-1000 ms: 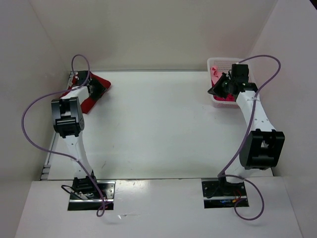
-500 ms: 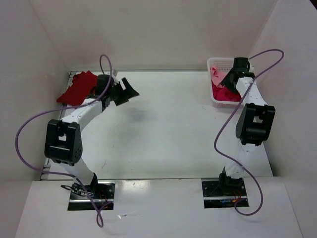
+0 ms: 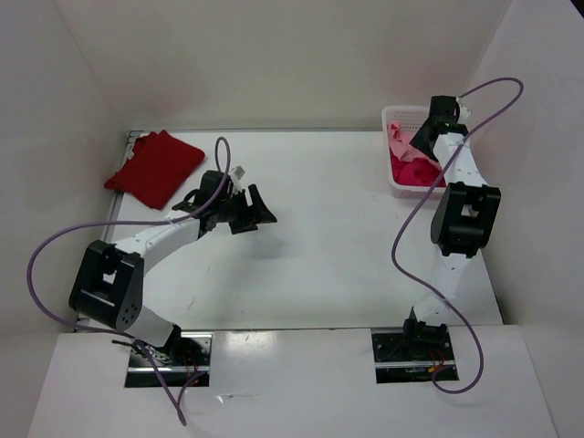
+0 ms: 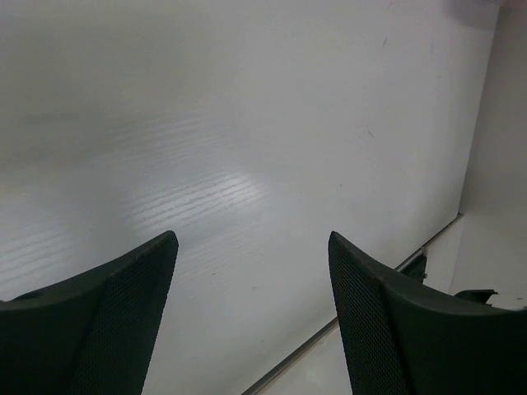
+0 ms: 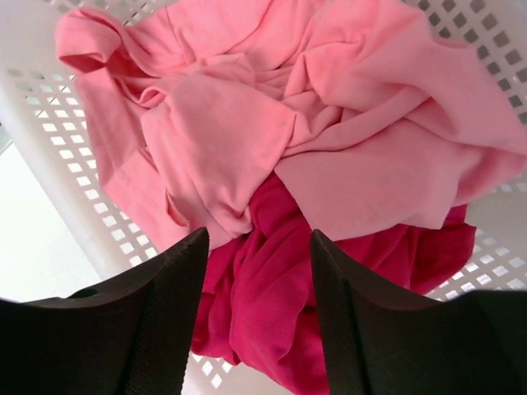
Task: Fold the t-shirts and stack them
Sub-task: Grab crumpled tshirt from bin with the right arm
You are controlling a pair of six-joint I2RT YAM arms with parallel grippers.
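The light pink t-shirt (image 5: 272, 107) lies over the crimson one, so the robot's right gripper will go down toward the left in the wrist view onto the bunched pink edge (image 5: 194, 224).
A folded dark red t-shirt (image 3: 155, 167) lies at the table's far left corner. A light pink t-shirt (image 5: 272, 107) and a crimson-magenta t-shirt (image 5: 280, 313) lie crumpled in the white mesh basket (image 3: 401, 117) at the far right; the pink one (image 3: 398, 139) lies over the crimson one (image 3: 412, 172). My right gripper (image 5: 255, 239) hangs open just above them, its jaws on either side of a crimson fold, nothing gripped. My left gripper (image 3: 258, 212) is open over bare table at centre left, away from the red shirt; its wrist view (image 4: 251, 243) shows only white tabletop between its fingers.
White walls close in the table on the left, back and right. The table's metal edge (image 4: 346, 329) runs below the left gripper's fingers in the left wrist view. Purple cables loop from both arms.
The left arm let go of the dark red t-shirt and swung right and nearer, out over bare table. The right gripper opened and went further back over the basket.
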